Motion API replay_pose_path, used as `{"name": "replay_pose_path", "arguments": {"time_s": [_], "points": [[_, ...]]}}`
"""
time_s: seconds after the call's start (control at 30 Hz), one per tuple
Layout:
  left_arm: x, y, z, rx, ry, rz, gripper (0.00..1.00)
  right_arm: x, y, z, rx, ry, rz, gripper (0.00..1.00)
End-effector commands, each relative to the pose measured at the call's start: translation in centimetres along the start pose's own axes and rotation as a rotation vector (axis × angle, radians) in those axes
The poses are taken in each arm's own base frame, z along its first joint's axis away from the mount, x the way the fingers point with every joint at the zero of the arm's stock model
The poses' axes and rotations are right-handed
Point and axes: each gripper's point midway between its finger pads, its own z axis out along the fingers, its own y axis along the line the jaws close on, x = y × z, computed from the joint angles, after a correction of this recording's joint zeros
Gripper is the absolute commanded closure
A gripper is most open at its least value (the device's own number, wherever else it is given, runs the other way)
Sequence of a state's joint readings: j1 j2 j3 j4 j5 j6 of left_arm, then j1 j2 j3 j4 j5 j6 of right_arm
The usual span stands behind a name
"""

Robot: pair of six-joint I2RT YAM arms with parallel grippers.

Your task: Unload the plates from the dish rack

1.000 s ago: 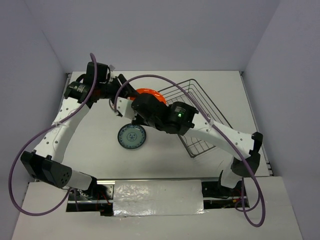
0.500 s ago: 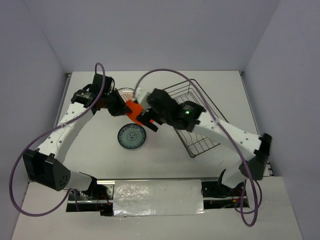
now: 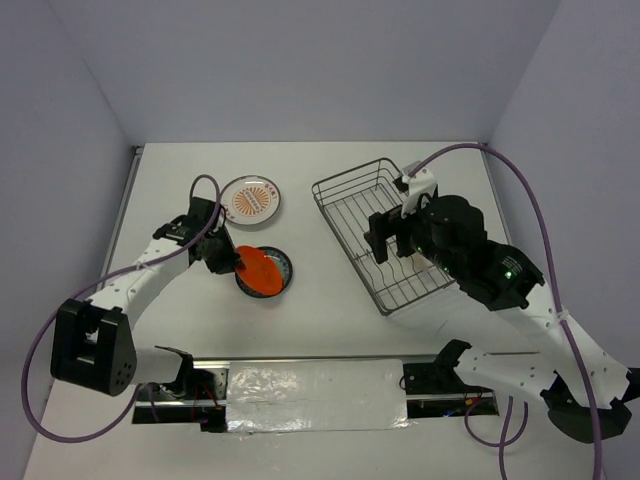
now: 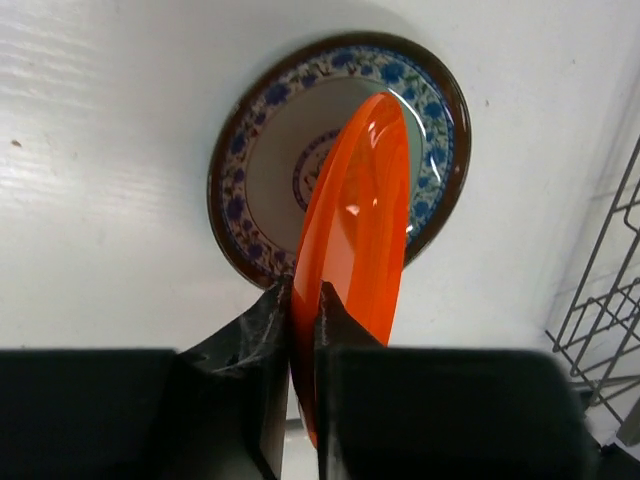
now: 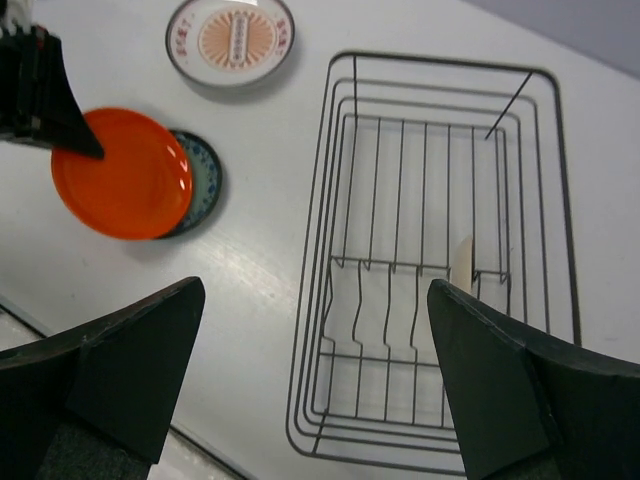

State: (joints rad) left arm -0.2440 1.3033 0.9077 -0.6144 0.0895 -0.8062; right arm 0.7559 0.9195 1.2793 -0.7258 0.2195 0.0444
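Note:
I need to lower my right gripper rightward in the top view, straddling the upper rim of the cream plate (image 5: 462,265).
My left gripper (image 4: 305,300) is shut on the rim of a plain orange plate (image 4: 360,220). The plate tilts over a blue-patterned plate (image 4: 255,180) that lies flat on the table. From above, the left gripper (image 3: 225,258) is at the left edge of the orange plate (image 3: 264,270). A sunburst plate (image 3: 250,200) lies flat farther back. My right gripper (image 5: 316,290) hangs open and empty above the dish rack (image 5: 400,180). A cream plate (image 5: 462,265) stands on edge in the dividers of the rack. In the top view the right gripper (image 3: 390,240) is over the dish rack (image 3: 345,210).
White walls close in the table on three sides. The rack sits slanted at the right half of the table. Purple cables loop from both arms. The arm bases and a foil-covered strip (image 3: 315,395) run along the near edge.
The right gripper let go of the orange plate, opened wide and drew back over the rack. The left gripper took the plate and brought it down and forward onto the patterned plate.

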Motion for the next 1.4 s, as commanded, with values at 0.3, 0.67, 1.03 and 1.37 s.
{"name": "replay_pose_path", "arguments": {"time_s": [0.3,0.67,1.03,1.37], "points": [[1.0,2.8,3.3,-0.112,0.113,-0.004,0.00,9.7,-3.0,2.6,0.175,0.406,0.132,0.00],[-1.3,3.2,-0.1,-0.237,0.060,0.042,0.01,13.9,-9.0,4.2,0.249,0.560,0.144,0.11],[-2.8,0.2,-5.5,-0.114,0.001,0.166,0.01,16.4,-12.3,8.5,0.203,0.640,0.091,0.37],[-1.3,0.9,-5.2,-0.106,0.055,0.203,0.01,16.7,-12.4,10.9,0.084,0.642,0.120,0.67]]}}
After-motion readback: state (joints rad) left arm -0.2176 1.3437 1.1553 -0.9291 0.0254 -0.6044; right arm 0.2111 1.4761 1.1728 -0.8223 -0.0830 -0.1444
